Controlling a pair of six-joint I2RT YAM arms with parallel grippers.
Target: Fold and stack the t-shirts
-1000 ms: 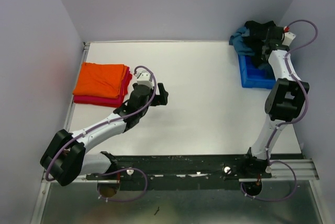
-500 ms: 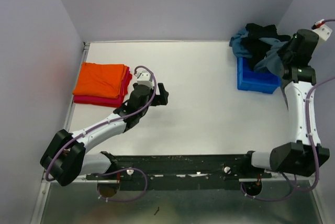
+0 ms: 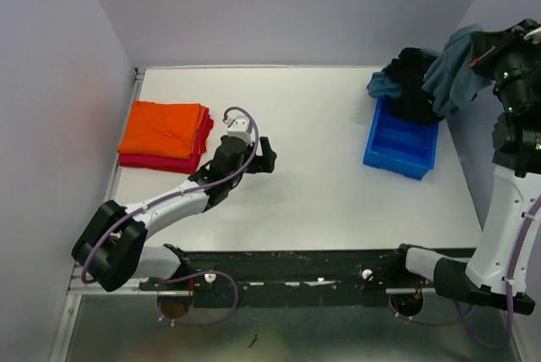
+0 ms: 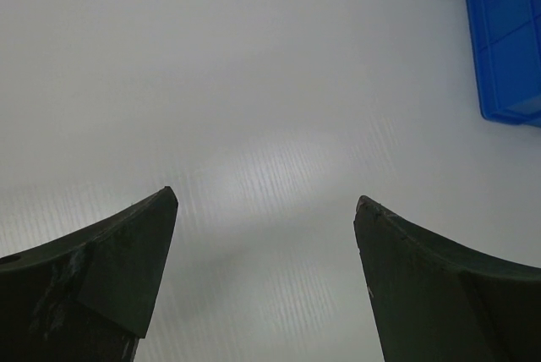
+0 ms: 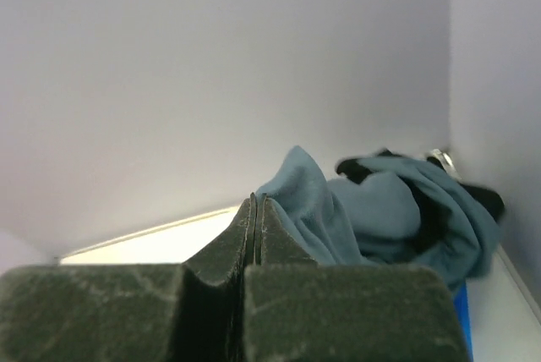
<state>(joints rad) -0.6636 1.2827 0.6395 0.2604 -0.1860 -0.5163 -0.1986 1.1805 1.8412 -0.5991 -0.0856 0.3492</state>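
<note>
Next I should carry my left gripper across the bare table onto the blue bin's facing side rim, since the bin stands to its right in the top view.
A folded orange t-shirt lies on a folded crimson t-shirt at the table's left. My right gripper is shut on a grey-blue t-shirt and holds it high above the blue bin; the wrist view shows the cloth hanging beside the closed jaws. A black t-shirt and a bit of blue cloth hang over the bin's far end. My left gripper is open and empty over bare table at mid-left.
The rigid blue bin sits skewed at the back right; its near corner shows in the left wrist view. Walls close the table at the back and both sides. The arm bases stand on the black rail at the near edge.
My right arm has risen and lifted the grey-blue t-shirt out of the bin. The bin has slid left and turned. My left gripper has shifted slightly right.
</note>
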